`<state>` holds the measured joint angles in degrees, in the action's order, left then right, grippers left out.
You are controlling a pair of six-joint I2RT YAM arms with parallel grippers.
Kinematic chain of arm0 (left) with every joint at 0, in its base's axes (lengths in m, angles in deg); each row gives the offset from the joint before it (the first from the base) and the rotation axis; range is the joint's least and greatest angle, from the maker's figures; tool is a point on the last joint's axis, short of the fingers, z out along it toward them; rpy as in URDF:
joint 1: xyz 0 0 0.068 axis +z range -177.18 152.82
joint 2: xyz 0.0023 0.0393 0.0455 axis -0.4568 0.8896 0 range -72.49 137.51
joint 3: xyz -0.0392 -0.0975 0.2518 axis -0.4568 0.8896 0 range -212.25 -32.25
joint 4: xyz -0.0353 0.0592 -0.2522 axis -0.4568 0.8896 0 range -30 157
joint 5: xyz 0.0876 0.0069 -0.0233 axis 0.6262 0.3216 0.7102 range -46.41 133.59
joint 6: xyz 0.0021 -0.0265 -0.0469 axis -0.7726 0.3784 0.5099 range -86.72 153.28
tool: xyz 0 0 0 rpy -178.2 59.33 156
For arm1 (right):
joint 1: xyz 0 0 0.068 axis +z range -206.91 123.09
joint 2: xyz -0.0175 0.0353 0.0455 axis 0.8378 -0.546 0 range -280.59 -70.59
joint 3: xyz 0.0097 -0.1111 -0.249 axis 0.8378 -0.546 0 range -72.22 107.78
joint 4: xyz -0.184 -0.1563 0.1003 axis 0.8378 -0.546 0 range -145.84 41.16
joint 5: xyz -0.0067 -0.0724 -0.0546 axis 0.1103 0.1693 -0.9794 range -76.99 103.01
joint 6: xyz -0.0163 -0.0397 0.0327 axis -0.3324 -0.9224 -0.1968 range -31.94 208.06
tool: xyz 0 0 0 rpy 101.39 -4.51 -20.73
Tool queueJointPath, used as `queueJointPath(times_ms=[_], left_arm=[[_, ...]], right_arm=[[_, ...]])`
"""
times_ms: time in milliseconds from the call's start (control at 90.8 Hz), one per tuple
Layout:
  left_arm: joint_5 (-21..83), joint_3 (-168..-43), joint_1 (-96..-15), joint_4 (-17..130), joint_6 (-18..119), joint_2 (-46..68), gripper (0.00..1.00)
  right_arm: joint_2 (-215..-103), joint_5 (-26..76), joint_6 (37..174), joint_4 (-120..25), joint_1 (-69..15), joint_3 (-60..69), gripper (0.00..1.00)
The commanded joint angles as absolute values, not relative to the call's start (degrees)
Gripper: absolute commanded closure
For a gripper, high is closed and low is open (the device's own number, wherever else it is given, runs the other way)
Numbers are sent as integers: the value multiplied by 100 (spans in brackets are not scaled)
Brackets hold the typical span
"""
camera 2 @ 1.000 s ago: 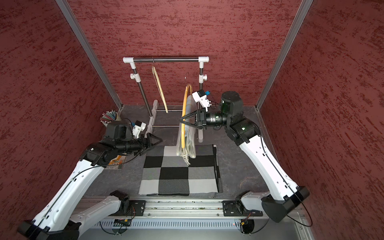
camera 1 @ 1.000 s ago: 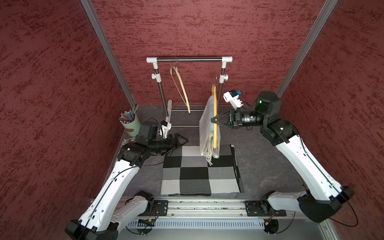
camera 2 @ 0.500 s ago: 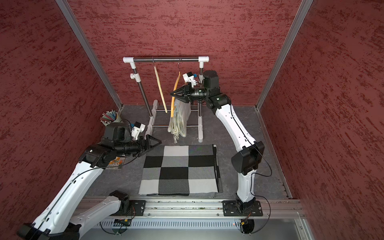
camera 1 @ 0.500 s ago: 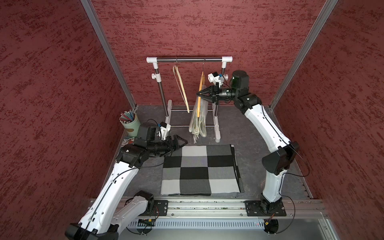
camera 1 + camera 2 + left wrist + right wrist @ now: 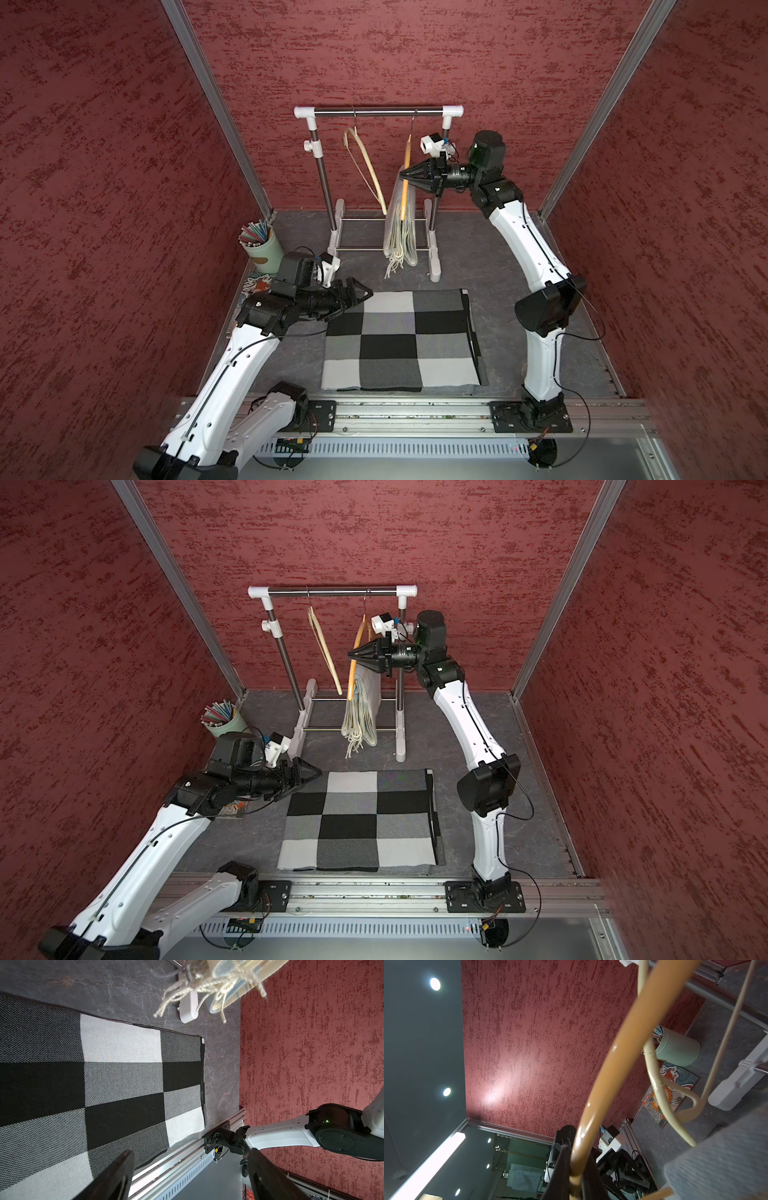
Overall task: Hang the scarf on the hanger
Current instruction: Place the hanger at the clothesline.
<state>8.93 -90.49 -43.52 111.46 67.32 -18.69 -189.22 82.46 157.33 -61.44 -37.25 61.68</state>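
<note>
The cream scarf [image 5: 400, 232] is draped, so the robot's right gripper should next move toward the rack post beside it, lower the hanger to hang freely from the rack bar there and let go.
An orange hanger [image 5: 406, 164] [image 5: 357, 644] [image 5: 612, 1064] is held with its hook up at the rack rail [image 5: 382, 111] [image 5: 332, 590]. A cream fringed scarf [image 5: 400, 232] [image 5: 360, 712] [image 5: 228, 980] is draped over it. My right gripper [image 5: 402, 176] [image 5: 351, 656] [image 5: 576, 1176] is shut on the hanger's arm, just above the cloth. A black, grey and white checked scarf [image 5: 399, 340] [image 5: 357, 820] [image 5: 104, 1084] lies folded flat on the table. My left gripper [image 5: 353, 305] [image 5: 305, 783] [image 5: 190, 1153] stands open and empty over that scarf's far left corner.
A bare cream hanger [image 5: 365, 166] [image 5: 324, 650] [image 5: 652, 1068] hangs on the rail left of the orange one. A green cup of pens [image 5: 259, 245] [image 5: 224, 721] [image 5: 679, 1049] and a picture card [image 5: 670, 1084] sit at the back left. The rack's white feet [image 5: 434, 257] stand behind the checked scarf.
My right arm carried the orange hanger with the cream scarf from above the table over to the rack rail. The left gripper opened slightly wider and stayed in place.
</note>
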Motion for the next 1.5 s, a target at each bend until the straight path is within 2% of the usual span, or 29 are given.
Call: queueJointPath(times_ms=[0,209,551,705,859,1047,1201,1289,1300,1333,1388,1432,1487], left_arm=[[905,-9100,-4309,11107,6599,-1835,12],[914,-9071,-4309,11130,6598,-1837,12],[913,-8973,-4309,11151,6571,-1839,12],[887,-8876,-4304,11076,6597,-1853,12],[882,-8932,-4300,11072,6594,-1805,12],[917,-9049,-4300,11104,6559,-1757,12],[931,-9071,-4291,11140,6560,-1769,12],[912,-9078,-4283,11057,6634,-1798,11],[908,-9083,-4283,11047,6642,-1803,11],[903,-9103,-4282,11020,6669,-1807,10],[924,-9185,-4262,10986,6697,-1791,8],[970,-9377,-4231,10963,6717,-1720,7],[1070,-9790,-4178,10953,6753,-1558,5]], right_arm=[[-18416,8352,15367,-5061,-3817,6189,100],[-18306,8474,15589,-4722,-3886,6128,100],[-17351,8636,15489,-4119,-3906,4520,100],[-17112,8678,15199,-4398,-3928,4353,100],[-17643,8629,15588,-4681,-4058,5063,100],[-18458,8531,16887,-3719,-4210,5429,100],[-18979,8452,16995,-3837,-4259,5999,100],[-19066,8463,17037,-3842,-4281,5828,100],[-19048,8477,17034,-3822,-4278,5772,99],[-18954,8495,16970,-3783,-4279,5518,75],[-18712,8510,16501,-4018,-4296,5082,43],[-18402,8396,15612,-4769,-4315,4829,29],[-17991,7970,13953,-6440,-4373,4756,15]])
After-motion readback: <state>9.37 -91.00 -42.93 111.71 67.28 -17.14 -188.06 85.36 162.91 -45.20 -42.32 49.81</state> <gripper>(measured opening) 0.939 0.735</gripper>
